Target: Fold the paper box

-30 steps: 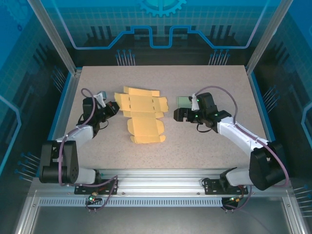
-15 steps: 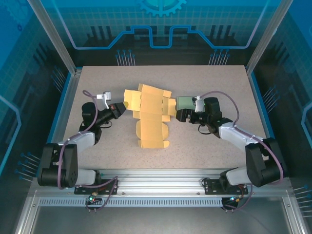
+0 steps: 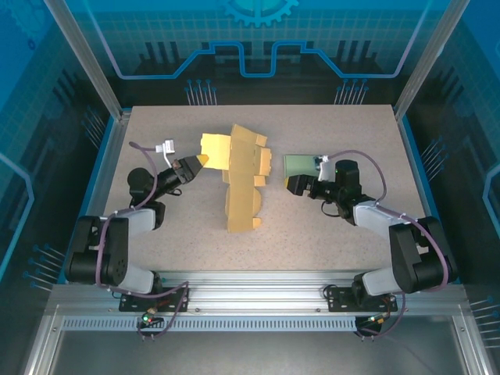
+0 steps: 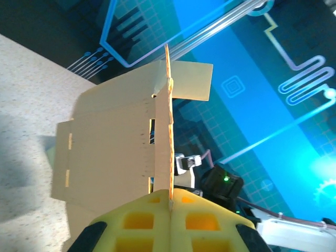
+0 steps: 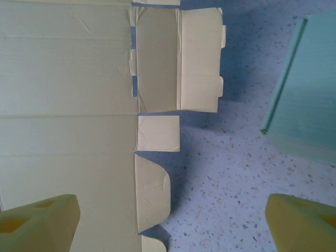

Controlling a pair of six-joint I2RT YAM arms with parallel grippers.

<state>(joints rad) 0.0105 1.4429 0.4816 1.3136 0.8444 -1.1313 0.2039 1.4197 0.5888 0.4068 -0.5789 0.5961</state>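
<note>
My left gripper should lift the raised flap's edge [image 3: 208, 153] [image 4: 171, 179] higher and let go of it, because that edge is between the gripper's fingers and the blank's panels hang below.
The paper box [image 3: 244, 178] is a flat yellow-brown cardboard blank in mid-table, tipped up steeply so it stands on its right side. My left gripper [image 3: 200, 161] is shut on the blank's raised left flap. In the left wrist view the yellow fingers [image 4: 131, 223] pinch the thin cardboard edge [image 4: 169, 157], and the paper box's panels [image 4: 113, 152] spread away to the left. My right gripper [image 3: 296, 186] is open, low over the table just right of the blank. In the right wrist view its gripper [image 5: 173, 223] faces the paper box's panels and flaps [image 5: 68, 105], touching nothing.
A pale green flat block [image 3: 298, 164] lies on the table right of the blank, beside my right gripper; its edge [image 5: 310, 89] is in the right wrist view. Speckled tabletop [image 3: 328, 234] stretches in front, with blue enclosure walls around.
My left gripper has risen and swung right with the flap, tipping the blank from flat to nearly upright. My right gripper has drawn back a little to the right.
</note>
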